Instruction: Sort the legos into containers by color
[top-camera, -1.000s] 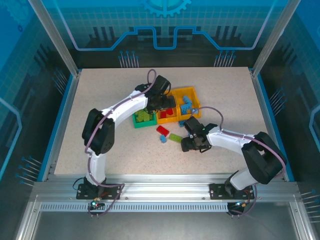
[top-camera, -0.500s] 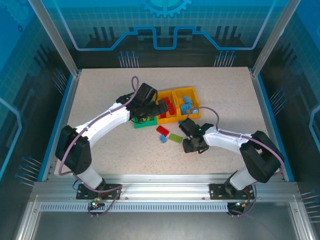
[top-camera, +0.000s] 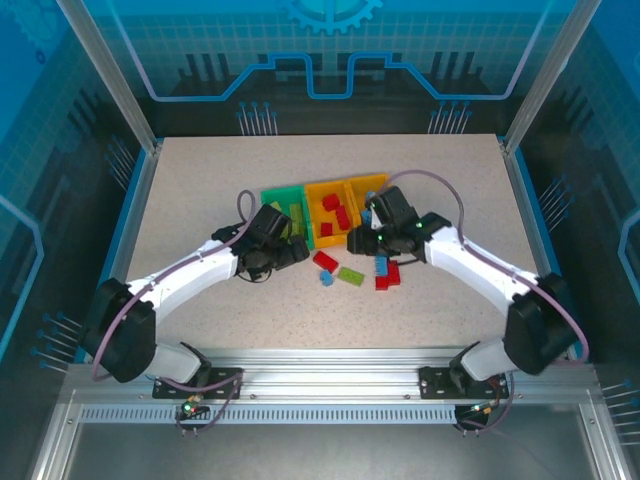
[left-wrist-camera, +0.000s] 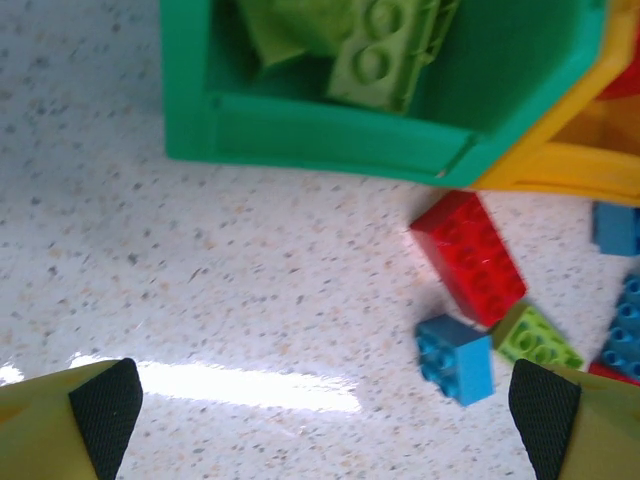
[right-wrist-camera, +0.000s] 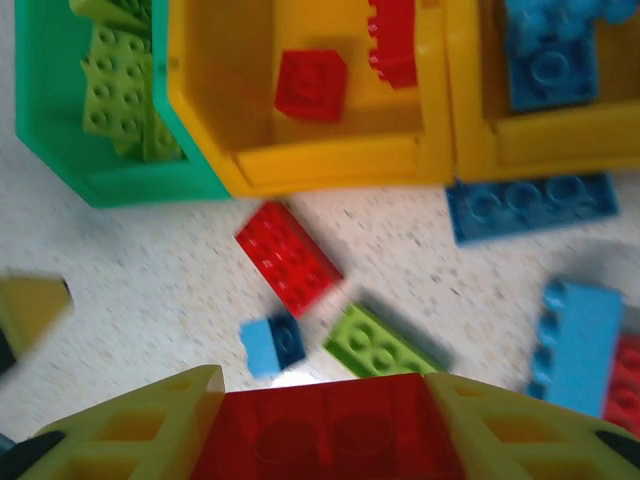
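The middle orange bin already holds red legos. My right gripper should move outward over that bin and let go of the red lego.
Three containers stand in a row: a green bin (top-camera: 283, 200) with lime legos (right-wrist-camera: 115, 85), a middle orange bin (top-camera: 332, 215) holding red legos (right-wrist-camera: 312, 85), and a right orange bin (right-wrist-camera: 560, 150) with blue legos (right-wrist-camera: 548, 60). My right gripper (top-camera: 363, 240) is shut on a red lego (right-wrist-camera: 320, 435), held above the table just in front of the bins. My left gripper (left-wrist-camera: 320, 415) hangs open over bare table in front of the green bin (left-wrist-camera: 300, 130). Loose on the table lie a red brick (right-wrist-camera: 288, 257), a small blue brick (right-wrist-camera: 272, 343) and a lime brick (right-wrist-camera: 380, 345).
More loose bricks lie to the right: a long blue one (right-wrist-camera: 530, 207) against the right orange bin, another blue one (right-wrist-camera: 580, 345) and a red one (top-camera: 387, 280). The table's raised blue edges (top-camera: 130, 230) run along both sides. Open tabletop (top-camera: 200, 180) stretches left of the bins.
My left gripper has drawn back from over the bins to the table in front of the green bin. My right gripper has closed on a red brick and risen toward the bins.
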